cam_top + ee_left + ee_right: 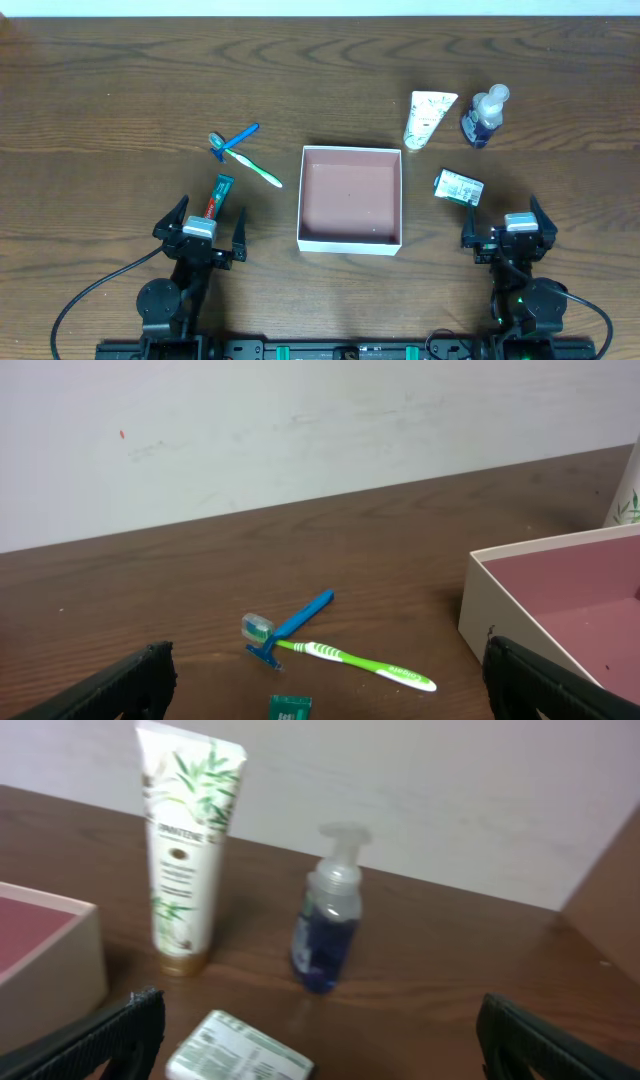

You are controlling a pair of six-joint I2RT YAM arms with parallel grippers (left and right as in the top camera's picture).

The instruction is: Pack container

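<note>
I next need to lift my right gripper outward and tilt it down onto the lotion tube at its flat crimped end (pixel 435 95) (pixel 191 738), since the tube stands outward of it, that end uppermost.
The container (pixel 348 243), a square white-walled box with a pinkish floor, sits open-topped at mid-table with nothing in it. My left gripper (pixel 213 207) is open, near the table's front edge, left of the container. A green-and-red toothpaste tube (pixel 217 197) lies just ahead of it. Beyond the tube are a green toothbrush (pixel 255 168) and a blue razor (pixel 232 140). In the left wrist view the open gripper (pixel 325 680) faces the toothbrush (pixel 360 662), razor (pixel 295 622) and tube end (pixel 290 708). My right gripper (pixel 502 208) is open, right of the container, with a wrapped soap bar (pixel 458 187) ahead.
A white lotion tube (pixel 428 117) and a blue pump bottle (pixel 484 118) stand at the back right. The right wrist view shows the open gripper (pixel 320 1035) with the soap bar (pixel 240 1055), lotion tube (pixel 185 860), pump bottle (pixel 325 930) and container corner (pixel 60 970).
</note>
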